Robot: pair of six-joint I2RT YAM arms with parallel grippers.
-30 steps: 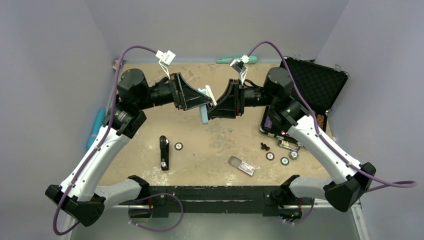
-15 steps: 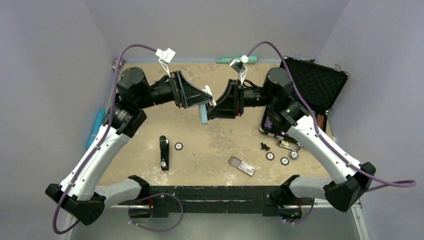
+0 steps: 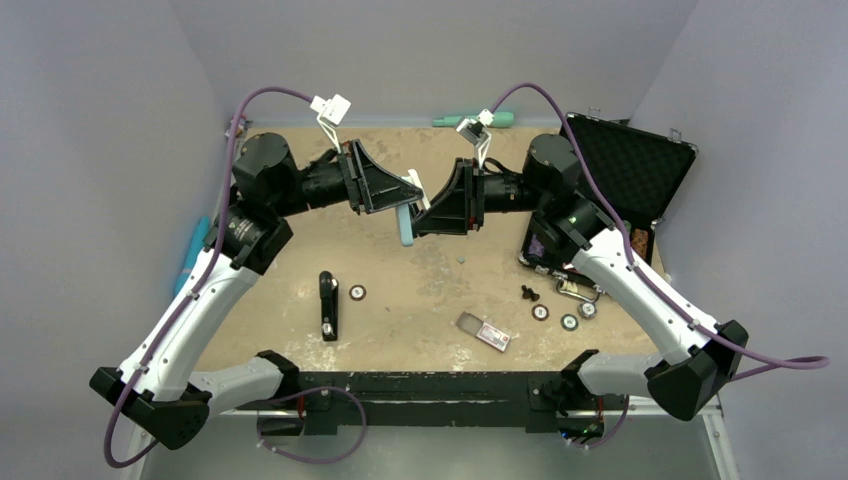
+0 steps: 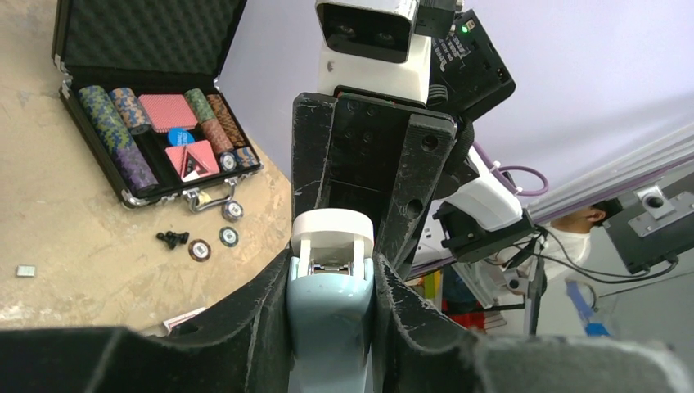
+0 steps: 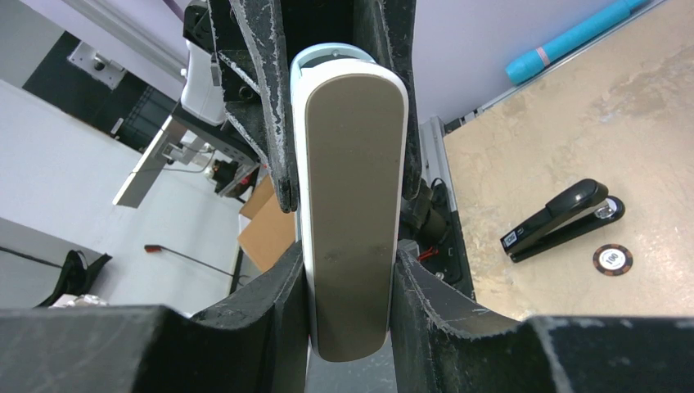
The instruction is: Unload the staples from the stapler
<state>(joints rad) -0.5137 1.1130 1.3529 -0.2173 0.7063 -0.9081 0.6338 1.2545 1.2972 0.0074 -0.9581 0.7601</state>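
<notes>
I will lower my left gripper to its left in the top view next and release the light-blue stapler on the bare tabletop below, beyond the black stapler.
A light-blue stapler (image 3: 407, 226) hangs above the middle of the table, held between both arms. In the left wrist view my left gripper (image 4: 331, 286) is shut on the stapler's blue body (image 4: 330, 327), both fingers against its sides, just below its white end (image 4: 333, 232). My right gripper (image 5: 350, 303) is shut on the same stapler (image 5: 350, 205), and its grey-brown underside faces that camera. From above, the left gripper (image 3: 412, 196) and the right gripper (image 3: 421, 222) meet at the stapler. A tiny silvery-grey bit, staples (image 3: 461, 257), lies on the table below.
A black stapler (image 3: 328, 305) lies at the front left, beside a poker chip (image 3: 358, 292). On the right stand an open black case (image 3: 622, 168) of chips, several loose chips (image 3: 569, 322), black screws (image 3: 529, 293) and a card box (image 3: 484, 332). A teal marker (image 3: 470, 119) lies at the back.
My left gripper has closed from wide open onto the stapler's body. The right gripper has kept its hold, and both arms have barely shifted.
</notes>
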